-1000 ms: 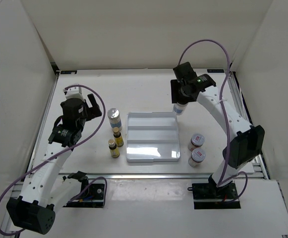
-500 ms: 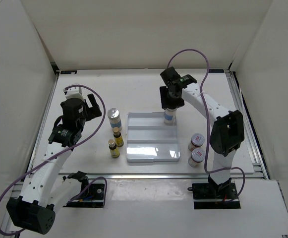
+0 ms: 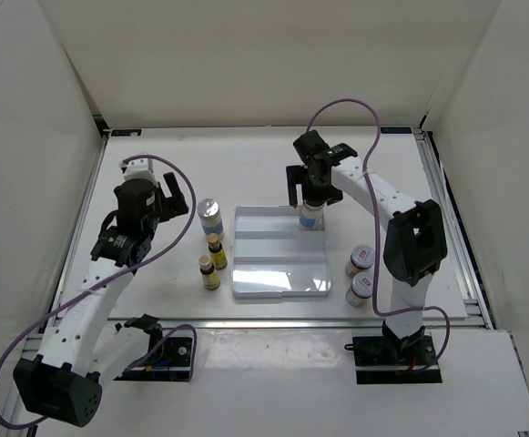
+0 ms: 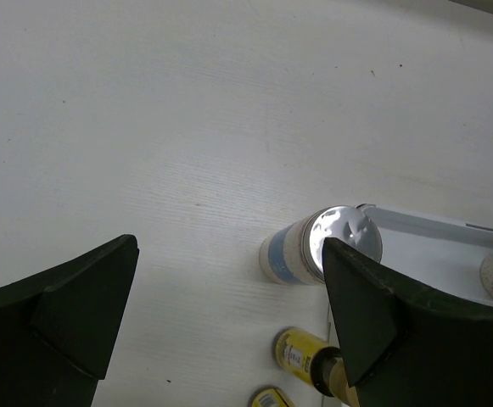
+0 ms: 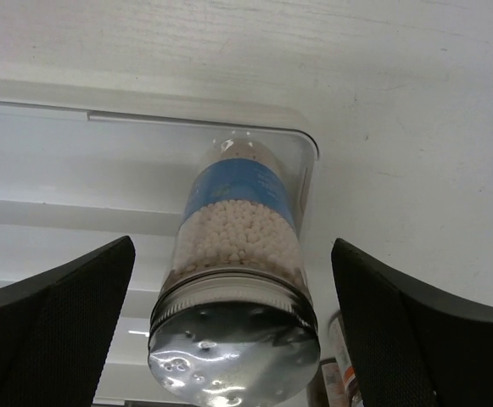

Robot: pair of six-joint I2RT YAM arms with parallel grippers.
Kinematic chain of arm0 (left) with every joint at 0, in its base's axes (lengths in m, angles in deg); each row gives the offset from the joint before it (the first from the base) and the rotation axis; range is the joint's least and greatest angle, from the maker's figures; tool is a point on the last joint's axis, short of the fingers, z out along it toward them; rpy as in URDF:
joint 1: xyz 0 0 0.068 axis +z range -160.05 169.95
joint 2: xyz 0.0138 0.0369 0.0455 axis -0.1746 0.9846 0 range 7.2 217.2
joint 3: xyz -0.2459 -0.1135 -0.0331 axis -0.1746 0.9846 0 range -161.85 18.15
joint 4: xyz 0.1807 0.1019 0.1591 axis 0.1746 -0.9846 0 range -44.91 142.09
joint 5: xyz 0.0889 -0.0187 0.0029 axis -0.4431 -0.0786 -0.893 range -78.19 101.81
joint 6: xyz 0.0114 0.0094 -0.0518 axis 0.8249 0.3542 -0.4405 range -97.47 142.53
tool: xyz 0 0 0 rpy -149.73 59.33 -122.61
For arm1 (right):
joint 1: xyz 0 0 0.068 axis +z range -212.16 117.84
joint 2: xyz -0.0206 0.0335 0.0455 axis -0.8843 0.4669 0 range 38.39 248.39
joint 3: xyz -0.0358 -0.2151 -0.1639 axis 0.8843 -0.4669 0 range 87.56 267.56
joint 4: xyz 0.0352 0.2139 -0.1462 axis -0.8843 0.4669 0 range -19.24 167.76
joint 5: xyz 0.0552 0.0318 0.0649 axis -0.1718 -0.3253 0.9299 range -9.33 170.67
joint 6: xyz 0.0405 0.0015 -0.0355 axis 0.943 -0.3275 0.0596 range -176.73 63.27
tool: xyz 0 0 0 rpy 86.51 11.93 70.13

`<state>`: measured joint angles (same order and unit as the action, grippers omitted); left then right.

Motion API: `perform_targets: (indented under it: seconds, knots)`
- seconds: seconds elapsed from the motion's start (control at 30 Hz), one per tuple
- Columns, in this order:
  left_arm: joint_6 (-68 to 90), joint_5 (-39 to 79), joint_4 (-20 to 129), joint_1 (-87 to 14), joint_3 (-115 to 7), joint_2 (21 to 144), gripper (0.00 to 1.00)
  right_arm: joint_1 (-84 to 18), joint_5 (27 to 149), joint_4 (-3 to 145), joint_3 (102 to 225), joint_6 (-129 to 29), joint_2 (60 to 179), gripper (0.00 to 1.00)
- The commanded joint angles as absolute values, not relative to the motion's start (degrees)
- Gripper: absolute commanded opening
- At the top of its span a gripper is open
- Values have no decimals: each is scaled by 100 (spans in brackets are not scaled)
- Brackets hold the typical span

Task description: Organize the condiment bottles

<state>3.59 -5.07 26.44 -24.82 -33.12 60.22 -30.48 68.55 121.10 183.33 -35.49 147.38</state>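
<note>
My left gripper will next move toward the tray and down, and then it will get its fingers around the silver cap beside the tray.
A silver-capped bottle with a blue label (image 3: 310,218) (image 5: 238,254) stands upright in the back right corner of the white tray (image 3: 273,273) (image 5: 144,110). My right gripper (image 3: 310,189) (image 5: 233,263) is open around it, with a gap on each side. A second blue-labelled bottle (image 3: 209,217) (image 4: 287,254) stands just left of the tray, with two small yellow bottles (image 3: 216,250) (image 3: 208,271) in front of it. My left gripper (image 3: 151,198) (image 4: 229,250) hangs open and empty, left of those. Two red-labelled jars (image 3: 361,260) (image 3: 361,289) stand right of the tray.
The tray has three rows; only its back row holds anything. White walls close the table at the back and sides. Both arm bases sit at the near edge.
My right gripper carried the blue-labelled bottle left from beyond the tray's back right corner into the back row, then opened and let it go. The left arm barely moved.
</note>
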Motion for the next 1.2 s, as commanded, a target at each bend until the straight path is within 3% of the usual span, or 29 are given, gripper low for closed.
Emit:
perform_targets:
  seconds: [0.0,0.27,0.53,0.9,1.07,1.17]
  knots:
    - [486,-217,2687,-2491,-3432,6108,100,-3017,6558,11980,18406,-3607,14325,100]
    - [803,1005,3022,-2798,-3730,7098,100,-3096,6485,12472,18635,-3880,12981,100]
    - [1005,699,2328,-3194,-4811,8496,100,-3149,6599,12603,17871,-4047,11312,100]
    - [821,584,2063,-3194,-4935,9131,96,-3149,6520,12991,17344,-4161,10519,100]
    - [768,645,1949,-3194,-4935,9289,82,-3202,6573,13183,17089,-4108,10317,100]
    - [829,593,1896,-3194,-5145,9289,51,-3202,6495,13350,17035,-4056,10185,100]
